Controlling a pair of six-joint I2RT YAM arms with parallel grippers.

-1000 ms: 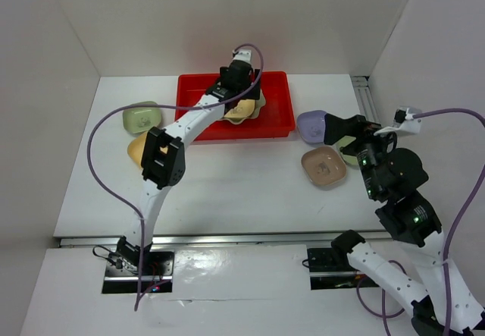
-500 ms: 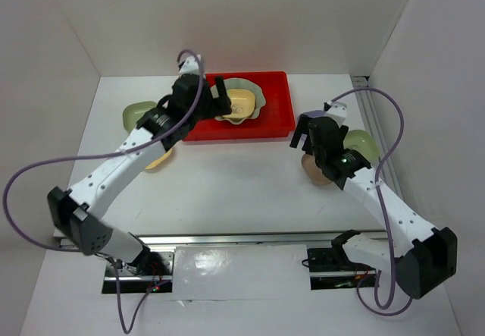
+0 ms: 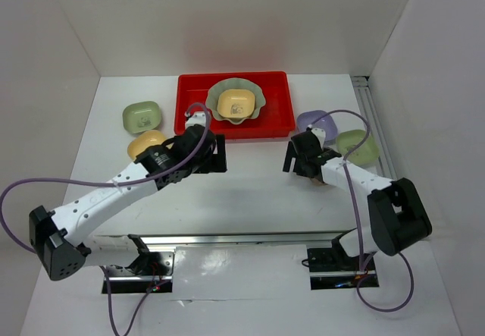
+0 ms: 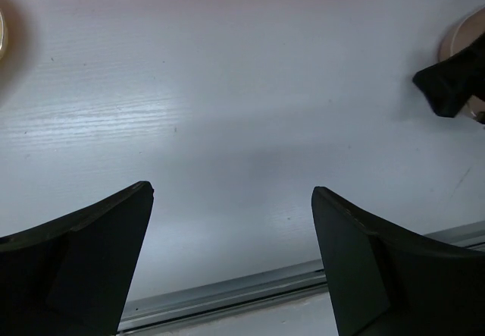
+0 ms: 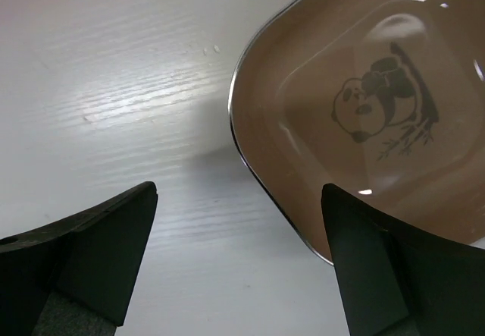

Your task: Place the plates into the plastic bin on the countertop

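The rim of the brownish pink panda dish runs below, between the right gripper's open fingers, so the robot needs to lower them over both sides of the dish's rim next and close them.
The red bin [image 3: 273, 108] stands at the back centre and holds the large pale green dish [image 3: 258, 98] with a yellow dish [image 3: 236, 106] in it. My left gripper [image 3: 214, 154] [image 4: 232, 192] is open and empty over bare countertop in front of the bin. My right gripper [image 3: 298, 158] [image 5: 239, 190] is open at the near-left rim of the brownish pink panda dish [image 5: 356, 116], one finger over the dish and one outside it. That dish is mostly hidden in the top view [image 3: 319, 179].
A green dish [image 3: 142, 117] and a yellow dish [image 3: 144, 144] lie left of the bin. A lavender dish [image 3: 314, 122] and a green dish [image 3: 358, 146] lie at the right, near a metal rail [image 3: 366, 97]. White walls enclose the countertop.
My left gripper has pulled back out of the bin to the countertop in front of it, leaving the yellow dish in the large dish. My right gripper has dropped to the brownish pink dish.
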